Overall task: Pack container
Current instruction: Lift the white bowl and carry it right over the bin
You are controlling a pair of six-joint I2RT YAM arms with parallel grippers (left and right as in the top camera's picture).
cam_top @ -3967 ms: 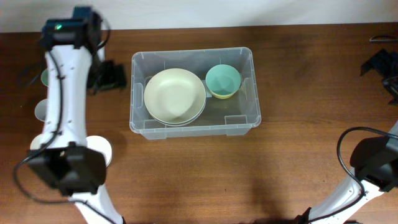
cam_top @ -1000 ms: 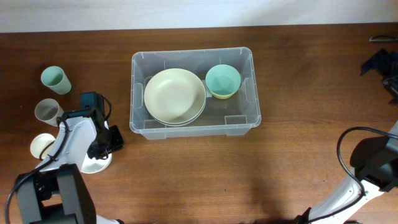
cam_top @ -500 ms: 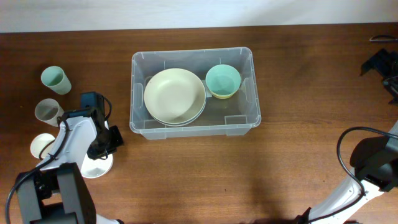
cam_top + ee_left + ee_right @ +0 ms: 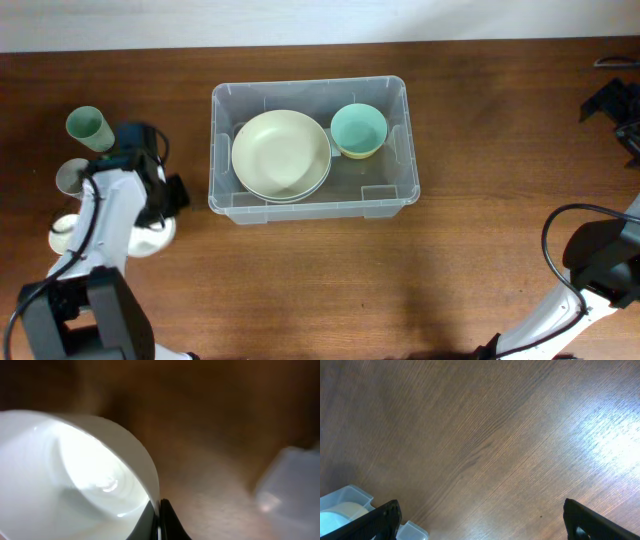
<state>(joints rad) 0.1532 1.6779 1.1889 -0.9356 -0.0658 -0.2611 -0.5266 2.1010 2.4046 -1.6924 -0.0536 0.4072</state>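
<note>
The teal bowl (image 4: 358, 128) is empty. I will move my left gripper outward and to the right in the overhead view, over that bowl, and let go of the white bowl (image 4: 155, 238).
The container (image 4: 222, 100), a clear bin, stands mid-table with cream plates (image 4: 280, 153) and a teal bowl (image 4: 358, 128) inside; one corner (image 4: 292, 480) shows blurred in the left wrist view. My left gripper (image 4: 159, 521) is shut on the thin rim of a white bowl (image 4: 65, 465), left of the container. From above, that bowl (image 4: 155, 238) peeks out under the left arm (image 4: 125, 195). My right gripper (image 4: 482, 527) stands open over bare wood, its fingertips (image 4: 384, 519) wide apart with nothing between them.
A green cup (image 4: 87, 125), a grey cup (image 4: 70, 177) and a white cup (image 4: 63, 233) stand in a column at the table's left edge, close to the left arm. The right arm's elbow and gripper show at the right edge.
The left gripper has shut on the white bowl's rim. Arm and bowl have shifted a little toward the back left. The right arm has not moved.
</note>
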